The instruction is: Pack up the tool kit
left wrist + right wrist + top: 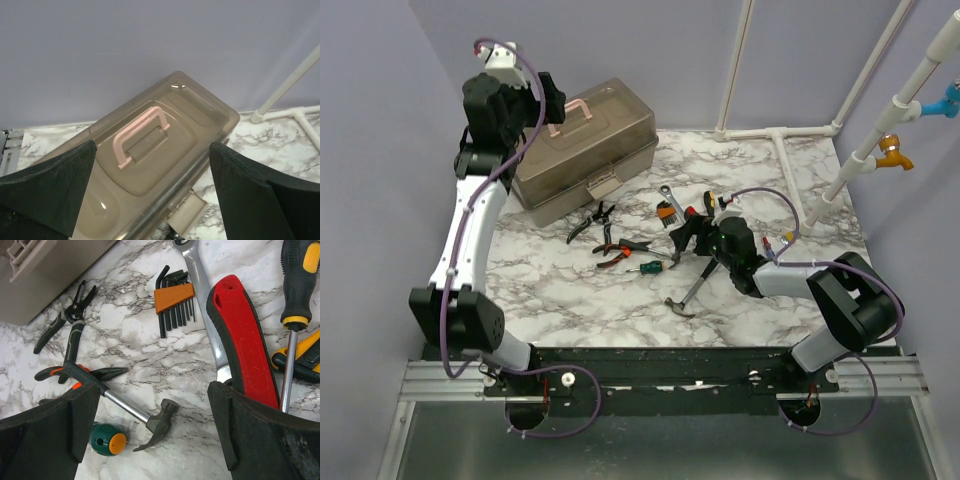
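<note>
My left gripper will next move its open fingers down on both sides of the pink handle's near end (554, 130) (120, 152), which is below it, because the bar is raised off the lid.
The tan translucent toolbox (585, 150) stands shut at the back left, its pink handle (140, 135) on the lid. My left gripper (552, 103) hovers open and empty above the lid (152, 190). Loose tools lie mid-table. My right gripper (682, 238) is open and empty, low over them (155, 430). A small hammer's head (161, 423) lies between its fingers, with a green screwdriver (106, 439) by the left finger. A red-handled tool (243, 345) and a wrench (205, 295) run beside the right finger.
Orange hex keys (173, 299), black pliers (65, 322), orange-handled pliers (75, 377) and a yellow-black screwdriver (295, 295) lie around. A second hammer (686, 295) lies nearer the front. A white pipe frame (775, 135) stands at the back right.
</note>
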Robot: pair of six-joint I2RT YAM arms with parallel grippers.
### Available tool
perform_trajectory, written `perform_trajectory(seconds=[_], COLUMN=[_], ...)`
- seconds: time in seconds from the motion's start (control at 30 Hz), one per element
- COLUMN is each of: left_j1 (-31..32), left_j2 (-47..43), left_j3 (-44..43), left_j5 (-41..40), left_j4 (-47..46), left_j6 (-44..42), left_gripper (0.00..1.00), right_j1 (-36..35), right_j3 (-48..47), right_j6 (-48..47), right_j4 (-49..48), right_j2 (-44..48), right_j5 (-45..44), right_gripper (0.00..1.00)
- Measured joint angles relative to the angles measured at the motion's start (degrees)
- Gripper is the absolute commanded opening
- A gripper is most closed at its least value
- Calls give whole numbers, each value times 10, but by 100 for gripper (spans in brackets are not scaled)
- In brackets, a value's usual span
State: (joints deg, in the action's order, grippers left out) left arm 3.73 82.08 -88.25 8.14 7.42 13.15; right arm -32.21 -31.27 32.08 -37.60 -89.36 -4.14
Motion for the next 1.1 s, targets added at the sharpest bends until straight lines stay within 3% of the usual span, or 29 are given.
perform_trajectory(seconds=[0.23,0.33,0.63,0.87,1.1], left_j1=[-29,-31,-45,-67,-71], left_j2=[251,309,384,390,390], left_j3=[-298,-350,-398,-398,-379], left_j5=[62,93,173,186,237], left_j4=[143,179,225,228,224], left_j6=[-45,-51,-58,-54,-46], left_gripper=[96,95,94,76,75], right_j1=[0,0,0,0,0], right_j3=[8,9,15,14,2], right_j6=[0,1,4,4,5], right_j4=[-22,-26,-26,-23,-4], right_j2=[0,0,4,5,-3], right_j5=[12,18,21,21,21], right_gripper=[100,100,100,100,100])
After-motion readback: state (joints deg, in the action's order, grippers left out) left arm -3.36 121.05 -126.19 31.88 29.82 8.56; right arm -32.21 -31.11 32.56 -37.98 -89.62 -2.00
